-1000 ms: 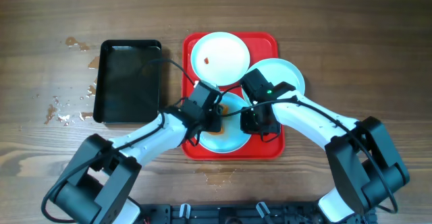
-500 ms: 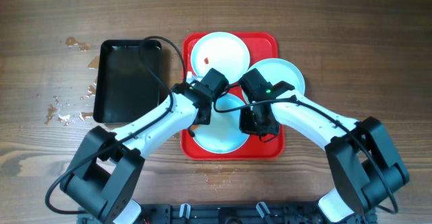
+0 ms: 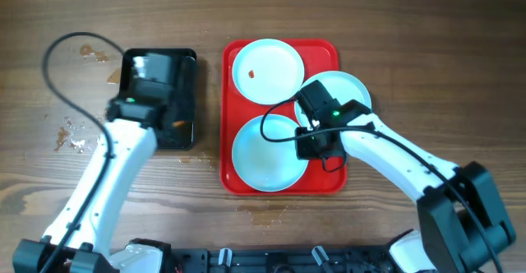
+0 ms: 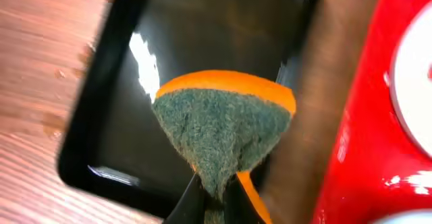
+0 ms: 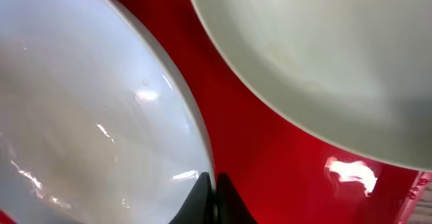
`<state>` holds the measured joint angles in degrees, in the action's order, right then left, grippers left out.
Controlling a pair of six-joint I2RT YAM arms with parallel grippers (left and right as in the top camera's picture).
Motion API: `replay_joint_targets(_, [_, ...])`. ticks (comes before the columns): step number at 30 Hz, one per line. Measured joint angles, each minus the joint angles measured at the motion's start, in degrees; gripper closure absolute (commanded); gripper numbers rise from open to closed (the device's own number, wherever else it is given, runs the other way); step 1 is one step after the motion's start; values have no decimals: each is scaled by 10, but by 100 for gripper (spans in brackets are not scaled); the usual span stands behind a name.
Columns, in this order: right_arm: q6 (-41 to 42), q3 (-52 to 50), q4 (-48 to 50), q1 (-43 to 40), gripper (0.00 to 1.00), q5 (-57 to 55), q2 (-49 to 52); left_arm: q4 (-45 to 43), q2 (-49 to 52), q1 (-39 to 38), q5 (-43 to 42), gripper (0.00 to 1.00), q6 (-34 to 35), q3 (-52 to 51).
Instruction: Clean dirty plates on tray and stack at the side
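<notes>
My left gripper will next lower the sponge onto the near end of the black tray's bottom and let go of it, because the near plate already looks clean.
The red tray holds three pale plates. The far plate has a small red smear. The right plate overhangs the tray's right rim. The near plate looks clean and wet. My right gripper is shut on the near plate's right rim; the right wrist view shows the jaws pinching that rim, with the plate to the left. My left gripper hovers over the black tray, shut on a green-and-orange sponge.
The black tray lies left of the red tray, its wet floor glinting. Water drops spot the wood at far left. A small puddle lies before the red tray.
My left arm has swung left with the sponge, from the near plate to above the black tray. The near plate's smear is gone. My right gripper has stayed on the rim.
</notes>
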<state>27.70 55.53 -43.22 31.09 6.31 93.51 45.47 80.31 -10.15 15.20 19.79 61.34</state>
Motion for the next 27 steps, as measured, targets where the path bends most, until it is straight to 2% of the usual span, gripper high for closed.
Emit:
replay_joint_targets(4, [-19, 0, -3, 0, 96, -26, -10, -82, 30, 113, -34, 96, -28, -39])
replay_joint_targets(6, [-25, 2, -24, 3, 96, -61, -29, -91, 61, 137, -59, 95, -32, -50])
replay_joint_targets(9, [-26, 14, -43, 51, 96, -158, -98, -91, 92, 144, -78, 62, -35, -53])
replay_joint_targets(10, [-27, 16, -42, 74, 96, -188, -118, -92, 93, 144, -80, 55, -40, -53])
replay_joint_targets(12, [-28, 21, -40, 132, 96, -259, -158, -94, 93, 144, -84, 33, -40, -53])
replay_joint_targets(13, [-28, 21, -39, 156, 96, -293, -166, -93, 93, 144, -85, 2, -41, -53])
replay_joint_targets(16, [-32, 21, -31, 220, 96, -390, -167, -90, 93, 144, -88, 0, -43, -53])
replay_joint_targets(21, [-40, 21, -28, 261, 96, -509, -167, -89, 93, 144, -89, 0, -43, -53])
replay_joint_targets(27, [-93, 21, 5, 359, 96, -641, -167, -89, 93, 144, -90, 0, -43, -53])
